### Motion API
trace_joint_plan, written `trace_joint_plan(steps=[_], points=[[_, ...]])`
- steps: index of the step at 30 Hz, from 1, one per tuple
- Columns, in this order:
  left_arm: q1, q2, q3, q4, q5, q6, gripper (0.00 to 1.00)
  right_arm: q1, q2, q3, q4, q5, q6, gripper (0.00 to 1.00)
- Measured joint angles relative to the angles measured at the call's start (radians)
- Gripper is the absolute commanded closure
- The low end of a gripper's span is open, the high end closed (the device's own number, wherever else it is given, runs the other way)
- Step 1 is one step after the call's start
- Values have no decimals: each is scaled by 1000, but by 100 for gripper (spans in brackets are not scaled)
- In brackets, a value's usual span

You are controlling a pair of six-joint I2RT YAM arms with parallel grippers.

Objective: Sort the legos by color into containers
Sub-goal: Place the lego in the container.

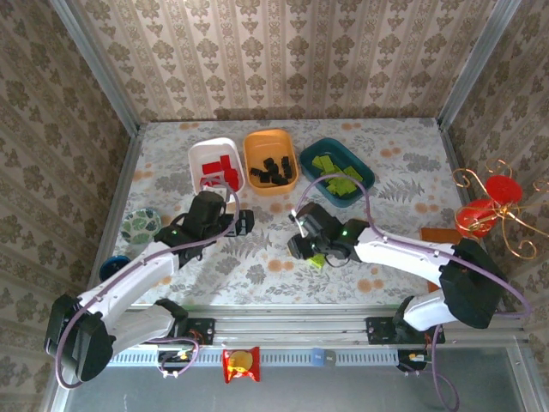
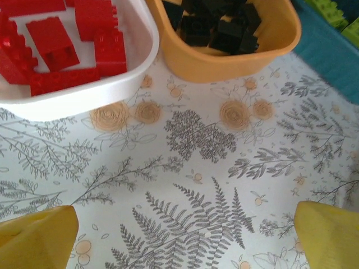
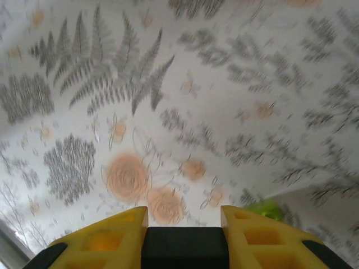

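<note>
The right gripper carries the black lego up and away from my base next, over the orange tray's rim, then releases it inside.
Three containers stand in a row at the back. The white tray (image 1: 196, 159) (image 2: 84, 98) holds red legos (image 1: 221, 170) (image 2: 56, 45). Black legos (image 1: 273, 169) (image 2: 219, 25) fill the orange tray (image 1: 250, 154) (image 2: 224, 61). The teal tray (image 1: 364, 172) (image 2: 331, 50) holds lime green legos (image 1: 334, 182). My left gripper (image 1: 244, 221) (image 2: 185, 241) is open over bare cloth in front of the white and orange trays. My right gripper (image 1: 302, 245) (image 3: 184, 216) is shut on a black lego (image 3: 184, 246) just above the cloth. One green lego (image 1: 317, 260) (image 3: 263, 208) lies beside its right finger.
A small green patterned bowl (image 1: 140, 225) and a dark blue mug (image 1: 113, 268) sit at the left edge. A red and gold wire stand (image 1: 489, 206) is off the table's right side. A snack packet (image 1: 241, 365) lies on the front rail.
</note>
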Motion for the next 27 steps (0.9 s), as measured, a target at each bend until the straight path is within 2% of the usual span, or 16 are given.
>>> trace_joint_plan(steps=[7,15,21,23,27], points=[[-23,0,-15,15,1,-23,0,-143,156,285,77,-56,-24,77],[-65,1,-27,28,-2,-42,0,-231,515,688,113,-77,-21,76],[-91,5,-27,31,-5,-47,0,-259,757,956,44,-64,-4,74],[-99,14,-27,36,-5,-50,0,-265,808,1009,22,-61,6,71],[-111,37,-27,37,-5,-52,0,-270,863,1064,-19,-56,27,56]])
